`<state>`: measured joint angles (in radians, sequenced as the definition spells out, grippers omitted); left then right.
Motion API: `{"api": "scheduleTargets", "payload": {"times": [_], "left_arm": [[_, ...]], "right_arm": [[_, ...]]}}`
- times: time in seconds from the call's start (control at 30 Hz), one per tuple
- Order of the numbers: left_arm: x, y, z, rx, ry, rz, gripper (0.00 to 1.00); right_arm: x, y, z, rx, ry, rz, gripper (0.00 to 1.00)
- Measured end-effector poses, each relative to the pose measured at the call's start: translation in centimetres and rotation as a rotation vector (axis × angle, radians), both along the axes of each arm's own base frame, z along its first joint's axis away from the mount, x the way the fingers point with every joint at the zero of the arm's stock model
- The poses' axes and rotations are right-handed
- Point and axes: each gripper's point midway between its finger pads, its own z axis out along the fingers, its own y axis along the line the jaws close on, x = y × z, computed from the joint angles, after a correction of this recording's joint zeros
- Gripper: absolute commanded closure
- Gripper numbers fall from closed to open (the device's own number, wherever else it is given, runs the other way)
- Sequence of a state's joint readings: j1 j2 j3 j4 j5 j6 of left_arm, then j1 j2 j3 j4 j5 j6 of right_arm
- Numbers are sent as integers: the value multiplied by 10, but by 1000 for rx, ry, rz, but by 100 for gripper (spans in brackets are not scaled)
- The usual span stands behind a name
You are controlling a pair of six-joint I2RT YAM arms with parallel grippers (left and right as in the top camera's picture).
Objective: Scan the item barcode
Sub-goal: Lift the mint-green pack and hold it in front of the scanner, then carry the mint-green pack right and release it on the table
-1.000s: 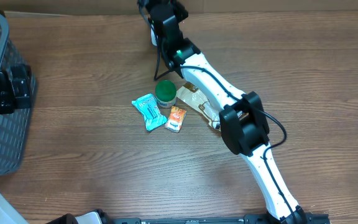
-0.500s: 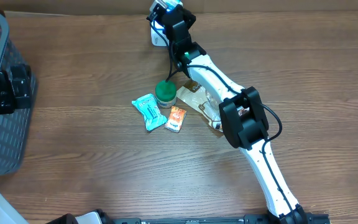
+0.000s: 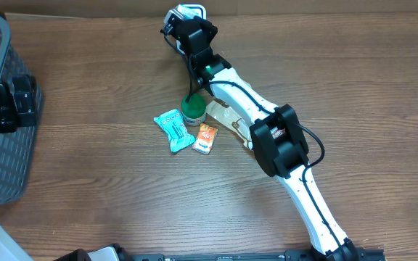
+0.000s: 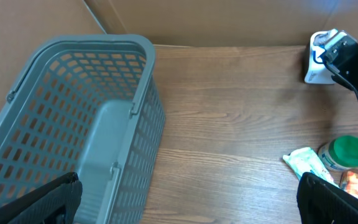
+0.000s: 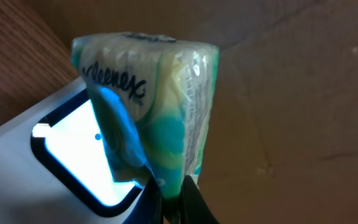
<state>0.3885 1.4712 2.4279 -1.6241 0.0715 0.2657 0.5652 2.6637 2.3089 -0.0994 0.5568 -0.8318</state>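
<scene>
The bare table is to the right in the overhead view, so next my right gripper needs to go up off the scanner [image 5: 17, 165], swing to that side and lower the pack there.
My right gripper [image 5: 173, 186] is shut on the lower edge of a Kleenex tissue pack [image 5: 154, 99], white and teal in clear wrap. It holds the pack upright just in front of the white scanner [image 5: 17, 165]. The scanner's window [image 5: 73, 149] glows bright behind the pack. From overhead the right gripper [image 3: 183, 25] is at the table's back edge and covers the pack. The left wrist view shows the scanner [image 4: 316, 68] beside that gripper. My left gripper [image 4: 185, 211] is open and empty, with its fingers [image 4: 42, 202] beside the basket.
A grey mesh basket [image 3: 6, 152] stands at the left edge, also seen in the left wrist view [image 4: 73, 124]. Mid-table lie a teal packet [image 3: 173, 129], a green-lidded jar [image 3: 193, 107], an orange packet [image 3: 206, 138] and a brown bag [image 3: 231, 116] under the right arm.
My right gripper has moved down at the back edge with the tissue pack still in it. The left arm has not moved.
</scene>
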Motion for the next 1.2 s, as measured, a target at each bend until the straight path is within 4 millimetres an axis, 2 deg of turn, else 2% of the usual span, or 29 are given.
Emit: {"api": "scheduleTargets", "payload": {"times": [0.07,0.13,0.27,0.3,0.33,0.4,0.5,0.6,0.67,0.7,0.77,0.83,0.87,0.93,1.03,1.2], "left_arm": [[0,0,0,0,0,0,0],[0,0,0,0,0,0,0],[0,0,0,0,0,0,0],[0,0,0,0,0,0,0],[0,0,0,0,0,0,0],[0,0,0,0,-2,-1,1],[0,0,0,0,0,0,1],[0,0,0,0,0,0,0],[0,0,0,0,0,0,0],[0,0,0,0,0,0,0],[0,0,0,0,0,0,0],[0,0,0,0,0,0,0],[0,0,0,0,0,0,1],[0,0,0,0,0,0,0],[0,0,0,0,0,0,1],[0,0,0,0,0,0,1]], "right_arm": [[-6,-3,5,33,40,-14,96],[-15,-7,23,87,77,-26,96],[-45,-11,83,222,151,-15,96],[-66,-14,119,315,186,1,96],[-78,-15,142,371,199,18,96],[-119,-25,187,517,290,36,96],[-169,-53,226,673,403,5,96],[-213,-98,244,803,524,-105,96],[-236,-134,239,865,609,-234,96],[-241,-144,236,882,634,-273,96],[-254,-177,218,925,730,-417,96],[-257,-201,202,956,785,-519,96],[-256,-219,189,978,813,-592,96],[-253,-239,172,1008,834,-670,96],[-249,-271,135,1052,879,-791,96],[-254,-315,55,1133,974,-961,96]]}}
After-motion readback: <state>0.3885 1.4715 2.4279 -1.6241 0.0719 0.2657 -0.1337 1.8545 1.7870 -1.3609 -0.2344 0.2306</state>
